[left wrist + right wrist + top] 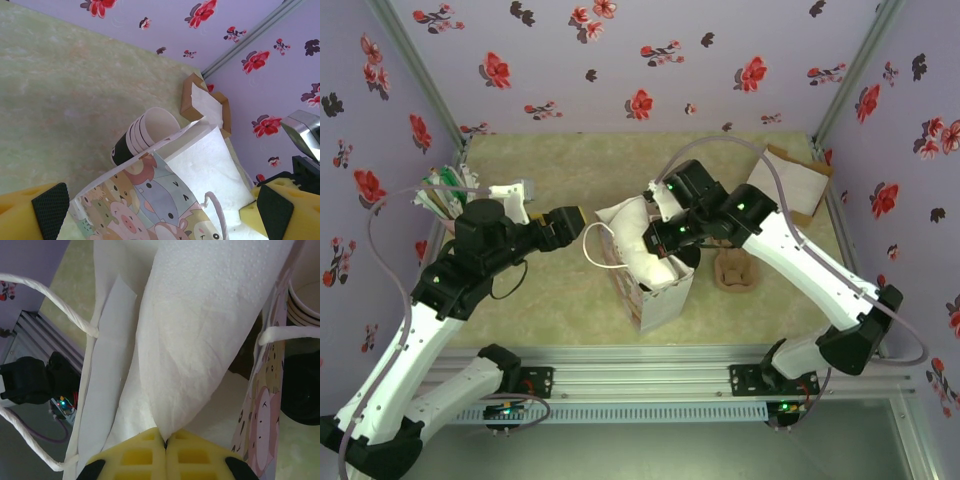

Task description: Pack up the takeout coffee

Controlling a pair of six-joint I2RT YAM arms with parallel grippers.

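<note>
The folded white napkin still sticks up out of the paper bag, so my right gripper will next move down into the bag's opening (645, 262) (187, 385) and let go of the napkin.
A paper bag (660, 295) printed with cartoon animals stands open at the table's middle. A white paper napkin (200, 330) hangs into its mouth, and my right gripper (166, 440) is shut on the napkin's upper end, just above the bag (660, 235). My left gripper (572, 222) hovers open beside the bag's left handle; in the left wrist view its pads (50, 210) stand far apart on either side of the bag's printed wall (150, 200), touching nothing. The takeout coffee is hidden.
A stack of lidless dark-sided cups (145, 132) stands upright on the table right behind the bag (735, 270). A brown cardboard box with white paper (790, 185) sits at the back right. A holder of packets and sticks (445, 195) stands at the back left.
</note>
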